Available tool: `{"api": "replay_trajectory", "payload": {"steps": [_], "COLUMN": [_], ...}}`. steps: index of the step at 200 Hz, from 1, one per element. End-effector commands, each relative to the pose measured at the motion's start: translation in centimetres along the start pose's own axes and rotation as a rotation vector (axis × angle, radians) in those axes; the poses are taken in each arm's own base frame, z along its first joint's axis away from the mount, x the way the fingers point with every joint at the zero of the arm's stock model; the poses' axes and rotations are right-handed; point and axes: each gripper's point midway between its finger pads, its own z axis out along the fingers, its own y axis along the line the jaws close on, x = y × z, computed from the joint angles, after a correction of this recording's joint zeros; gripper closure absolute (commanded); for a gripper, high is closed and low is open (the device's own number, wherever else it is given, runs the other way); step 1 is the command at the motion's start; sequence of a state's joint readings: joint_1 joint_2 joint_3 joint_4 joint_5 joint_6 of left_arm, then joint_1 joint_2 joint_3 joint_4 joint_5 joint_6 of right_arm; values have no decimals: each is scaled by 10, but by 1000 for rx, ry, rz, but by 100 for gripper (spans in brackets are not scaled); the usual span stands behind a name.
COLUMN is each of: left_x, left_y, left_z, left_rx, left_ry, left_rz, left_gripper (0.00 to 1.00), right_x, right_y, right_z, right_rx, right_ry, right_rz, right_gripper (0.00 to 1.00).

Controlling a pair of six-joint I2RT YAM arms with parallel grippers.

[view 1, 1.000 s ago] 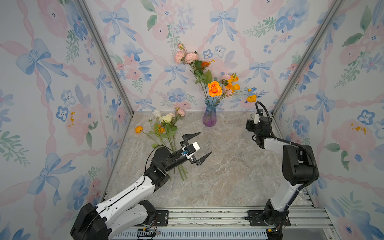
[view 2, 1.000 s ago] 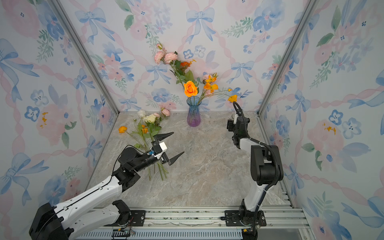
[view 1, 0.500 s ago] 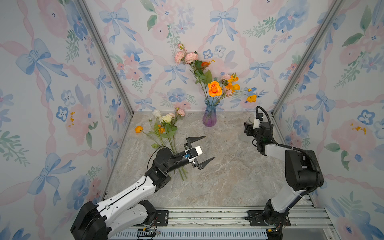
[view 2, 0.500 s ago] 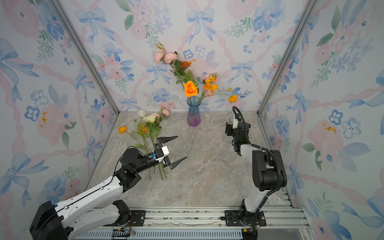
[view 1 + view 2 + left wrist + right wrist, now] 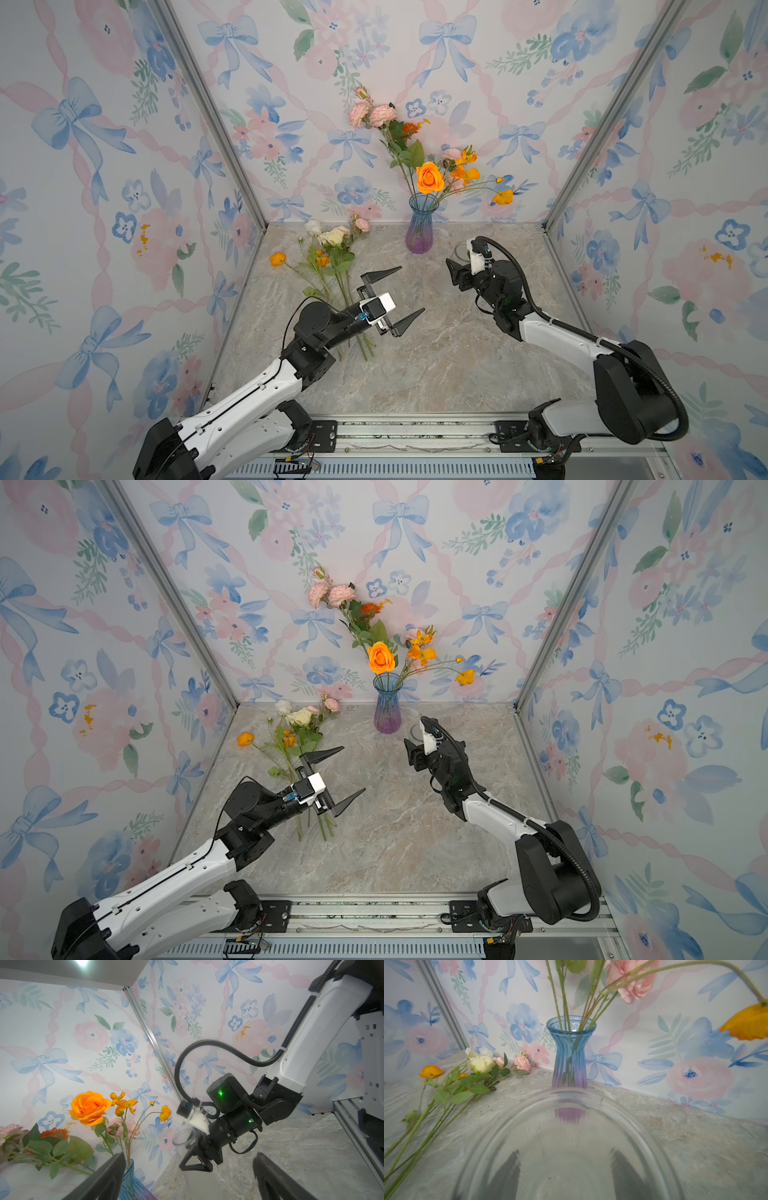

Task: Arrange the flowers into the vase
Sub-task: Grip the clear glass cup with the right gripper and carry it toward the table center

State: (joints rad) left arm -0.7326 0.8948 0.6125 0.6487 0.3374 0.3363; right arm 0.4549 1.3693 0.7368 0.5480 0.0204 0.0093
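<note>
I next need to pull the clear glass jar in my right gripper back toward the stems. Then I need to release it on the open marble beside the stem ends.
A blue-to-purple glass vase (image 5: 419, 232) (image 5: 387, 715) (image 5: 570, 1053) stands by the back wall with several flowers (image 5: 429, 178) (image 5: 381, 656) in it: orange rose, pink and orange blooms. More flowers (image 5: 332, 257) (image 5: 297, 733) (image 5: 467, 1082) lie on the table left of it, stems toward the front. My left gripper (image 5: 412, 289) (image 5: 354, 769) (image 5: 189, 1155) hovers wide open over the stem ends, holding nothing. My right gripper (image 5: 457, 266) (image 5: 415, 750) (image 5: 566, 1176) is shut on a clear glass (image 5: 460, 251) (image 5: 184, 1136) (image 5: 571, 1105), right of the vase.
Wallpapered walls close in the marble table (image 5: 436, 365) on three sides, with metal corner posts (image 5: 582, 166) at the back. A metal rail (image 5: 415, 432) with both arm bases runs along the front edge.
My right gripper has carried the clear glass from the back right corner leftward and toward the front. The left gripper has hardly moved and stays open.
</note>
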Motion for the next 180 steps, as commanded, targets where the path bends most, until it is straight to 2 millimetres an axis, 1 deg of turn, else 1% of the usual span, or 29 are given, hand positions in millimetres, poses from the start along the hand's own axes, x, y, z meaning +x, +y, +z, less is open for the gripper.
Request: {"api": "replay_trajectory", "payload": {"steps": [1, 3, 5, 9, 20, 30, 42, 57, 62, 63, 69, 85, 107, 117, 133, 150, 152, 156, 168, 180], "left_x": [-4, 0, -7, -7, 1, 6, 11, 7, 10, 5, 4, 18, 43, 51, 55, 57, 63, 67, 71, 75], "left_y": [34, 35, 41, 47, 50, 50, 53, 57, 58, 60, 63, 65, 54, 51, 45, 43, 41, 39, 35, 33], "left_z": [-1, -2, 0, -1, -5, -14, -34, -64, -72, -75, -87, -104, -112, -113, -111, -111, -108, -107, -105, -104], "left_rx": [-161, -170, -187, -209, -226, -244, -313, -387, -419, -428, -467, -538, -552, -553, -538, -537, -533, -529, -513, -508], "left_ry": [59, 79, 76, 102, 187, 243, 281, 267, 277, 264, 273, 376, 512, 548, 560, 559, 583, 596, 611, 620], "left_rz": [-61, -81, -99, -133, -216, -273, -343, -388, -412, -416, -447, -539, -624, -648, -684, -706, -706, -709, -718, -725], "left_gripper": [2, 2, 2, 2, 2, 2, 2, 2, 2, 2, 2, 2, 2, 2, 2, 2, 2, 2, 2, 2], "right_x": [-30, -31, -31, -31, -30, -28, -24, -17, -13, -12, -9, 1, 12, 16, 24, 33, 34, 36, 42, 47], "right_y": [27, 32, 35, 43, 63, 81, 103, 125, 132, 133, 141, 160, 179, 185, 192, 198, 199, 200, 204, 203], "right_z": [-21, -22, -24, -27, -34, -39, -45, -50, -51, -51, -52, -55, -59, -61, -63, -65, -65, -66, -68, -69], "right_rx": [-27, -37, -41, -56, -96, -134, -175, -211, -224, -226, -237, -265, -290, -297, -302, -310, -311, -308, -309, -309], "right_ry": [-78, -76, -73, -67, -53, -44, -36, -23, -14, -12, -5, 14, 21, 22, 27, 42, 44, 45, 49, 47], "right_rz": [16, 15, 13, 10, 4, -4, -17, -35, -40, -41, -47, -71, -83, -86, -88, -96, -99, -105, -121, -106], "right_gripper": [62, 62, 62, 62, 62, 62, 62, 62, 62, 62, 62, 63, 64, 64, 64, 65, 65, 65, 65, 65]}}
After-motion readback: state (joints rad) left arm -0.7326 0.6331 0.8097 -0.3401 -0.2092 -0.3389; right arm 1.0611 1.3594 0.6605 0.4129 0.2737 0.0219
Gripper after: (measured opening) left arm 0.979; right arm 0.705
